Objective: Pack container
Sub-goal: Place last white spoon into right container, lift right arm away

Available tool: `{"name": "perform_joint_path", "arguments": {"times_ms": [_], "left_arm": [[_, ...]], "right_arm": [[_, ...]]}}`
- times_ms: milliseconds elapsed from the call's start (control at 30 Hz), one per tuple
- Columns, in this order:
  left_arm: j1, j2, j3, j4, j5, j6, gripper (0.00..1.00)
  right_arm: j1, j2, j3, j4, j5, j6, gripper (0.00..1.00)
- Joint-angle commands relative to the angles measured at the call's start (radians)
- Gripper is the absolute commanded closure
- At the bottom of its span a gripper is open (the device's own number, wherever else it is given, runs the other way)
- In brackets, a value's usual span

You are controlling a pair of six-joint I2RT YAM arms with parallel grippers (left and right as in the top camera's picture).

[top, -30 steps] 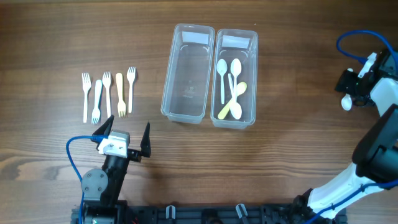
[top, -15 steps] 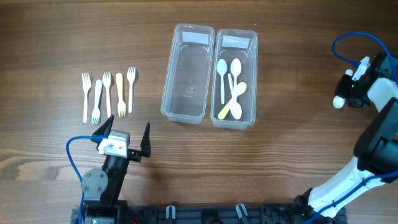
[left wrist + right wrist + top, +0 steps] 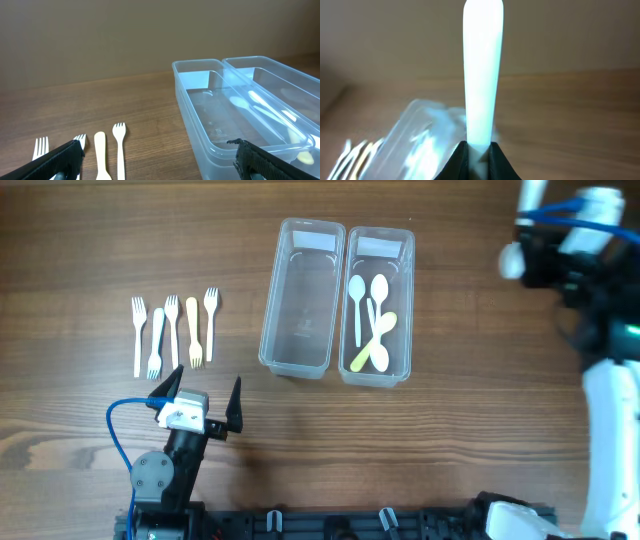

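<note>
The container holding spoons lies below and to the left of my right gripper in the overhead view, so it will next swing across, lower and release the white spoon (image 3: 512, 262) inside.
Two clear plastic containers stand side by side at the table's middle. The left container (image 3: 270, 310) (image 3: 192, 107) is empty. The right container (image 3: 409, 300) (image 3: 280, 67) holds several white and cream spoons (image 3: 370, 315). My right gripper (image 3: 530, 250) (image 3: 479, 150) hangs at the far right, shut on a white spoon (image 3: 512, 262) whose handle (image 3: 482, 75) sticks up from between the jaws. Several forks (image 3: 175, 330) (image 3: 119, 150) lie in a row at the left. Just in front of the forks, my left gripper (image 3: 200, 395) (image 3: 160, 167) stands open with nothing in it.
In the right wrist view the containers (image 3: 420, 135) show as a blur at the lower left. Bare wooden table lies between the containers and the right arm. The left arm's blue cable (image 3: 115, 425) loops near the front edge.
My right gripper has shut on the white spoon at the right edge and carried it up and to the left, toward the containers. The left arm has not moved.
</note>
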Motion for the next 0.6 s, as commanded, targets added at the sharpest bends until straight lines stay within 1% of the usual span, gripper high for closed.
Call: {"name": "perform_joint_path", "arguments": {"times_ms": [0, 100, 200, 333, 367, 400, 433, 467, 500, 533, 567], "left_arm": [[0.004, -0.006, -0.008, 0.002, 0.001, 0.015, 0.0], [0.004, -0.006, -0.008, 0.002, 0.001, 0.015, 0.0], [0.004, -0.006, -0.008, 0.002, 0.001, 0.015, 0.0], [0.004, -0.006, -0.008, 0.002, 0.001, 0.015, 0.0], [0.004, -0.006, -0.008, 0.002, 0.001, 0.015, 0.0], [0.004, -0.006, -0.008, 0.002, 0.001, 0.015, 0.0], [0.004, -0.006, -0.008, 0.002, 0.001, 0.015, 0.0], [0.004, -0.006, -0.008, 0.002, 0.001, 0.015, 0.0], [0.004, -0.006, -0.008, 0.002, 0.001, 0.015, 0.0], [0.004, -0.006, -0.008, 0.002, 0.001, 0.015, 0.0], [0.004, -0.006, -0.008, 0.002, 0.001, 0.015, 0.0]], "right_arm": [[0.272, 0.158, -0.013, 0.021, 0.167, 0.074, 0.96], [0.387, 0.304, -0.013, 0.079, 0.194, 0.113, 0.96], [0.432, 0.424, -0.013, 0.119, 0.193, 0.142, 0.96], [0.434, 0.433, -0.013, 0.119, 0.193, 0.155, 0.96], [0.434, 0.427, -0.013, 0.118, 0.193, 0.155, 0.93], [0.434, 0.427, -0.013, 0.114, 0.189, 0.155, 0.61], [0.434, 0.427, -0.013, 0.111, 0.183, 0.156, 0.33], [0.434, 0.426, -0.013, 0.108, 0.164, 0.154, 0.23], [0.431, 0.416, -0.012, 0.108, 0.13, 0.139, 0.06], [0.429, 0.401, -0.008, 0.108, 0.114, 0.129, 0.0], [0.425, 0.365, 0.011, 0.09, 0.123, 0.129, 0.0]]}}
